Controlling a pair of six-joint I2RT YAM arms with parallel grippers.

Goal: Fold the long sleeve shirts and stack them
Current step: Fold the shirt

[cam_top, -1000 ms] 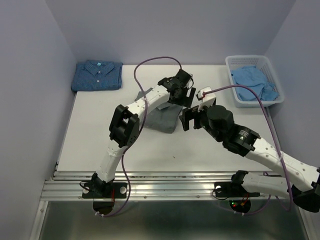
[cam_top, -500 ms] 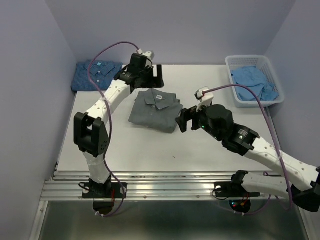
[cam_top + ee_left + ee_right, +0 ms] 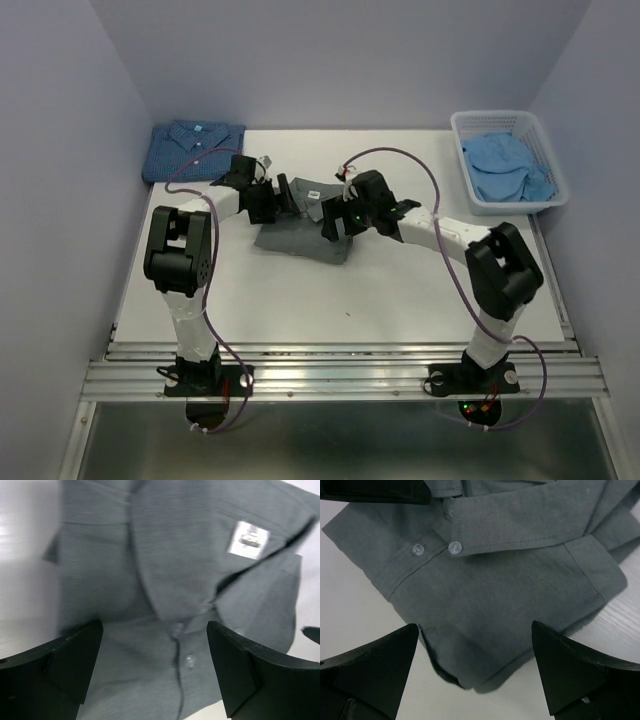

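My left gripper moves from the placket toward the grey shirt's edge by the dotted shirt (image 3: 195, 150) next, down onto the grey cloth beside the collar.
The folded grey shirt (image 3: 305, 238) lies mid-table, collar up. My left gripper (image 3: 283, 196) is open low over its left side; in the left wrist view (image 3: 155, 675) the fingers (image 3: 60, 665) straddle the button placket of the grey shirt (image 3: 165, 580). My right gripper (image 3: 335, 217) is open over its right side; in the right wrist view (image 3: 475, 675) the fingers (image 3: 585, 670) flank a folded corner of the grey shirt (image 3: 510, 595). The dark blue dotted shirt (image 3: 195, 150) lies folded at the back left. The pale blue shirt (image 3: 505, 165) lies crumpled in the basket.
The white lattice basket (image 3: 512, 118) stands at the back right corner. Purple walls close in the table on the left, back and right. The arms' purple cables loop above the left and right sides of the table.
The left gripper came down from the right to the grey shirt's left side. The right arm swung in from the near right and its gripper now sits at the shirt's right side.
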